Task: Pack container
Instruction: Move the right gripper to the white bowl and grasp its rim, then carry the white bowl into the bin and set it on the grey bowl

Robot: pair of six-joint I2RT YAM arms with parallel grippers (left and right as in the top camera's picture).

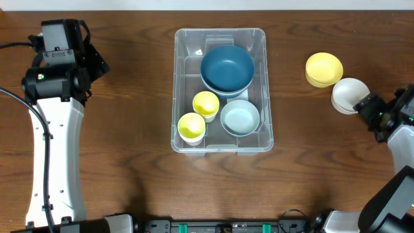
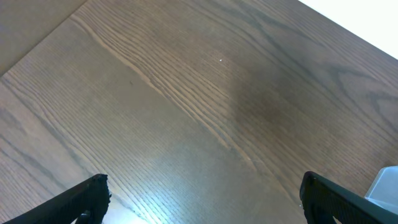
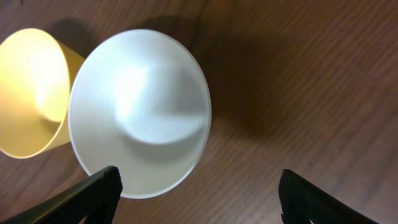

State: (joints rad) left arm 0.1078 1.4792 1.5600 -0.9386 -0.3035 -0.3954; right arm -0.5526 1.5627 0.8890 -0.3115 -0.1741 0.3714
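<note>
The white bowl's near rim (image 1: 365,98) (image 3: 200,160) lies below the right gripper between its spread fingers, so the gripper will go down onto it next, with one finger inside and one outside.
The clear container (image 1: 176,90) stands mid-table, and one corner of it (image 2: 387,184) shows in the left wrist view. Inside it are a dark blue bowl (image 1: 227,68), a light blue bowl (image 1: 240,118) and two yellow cups (image 1: 206,103) (image 1: 191,127). At the right, outside it, a yellow bowl (image 1: 323,69) (image 3: 31,93) sits beside a white bowl (image 1: 349,95) (image 3: 140,112). My right gripper (image 1: 364,106) (image 3: 199,196) is open at the white bowl's near rim, with one finger (image 3: 99,190) over the rim. My left gripper (image 1: 97,63) (image 2: 202,199) is open over bare table at the far left.
Brown wooden table (image 1: 129,162) all round. The right arm (image 1: 401,142) comes in from the lower right, the left arm (image 1: 55,149) runs along the left side. The table's far edge lies just behind the container.
</note>
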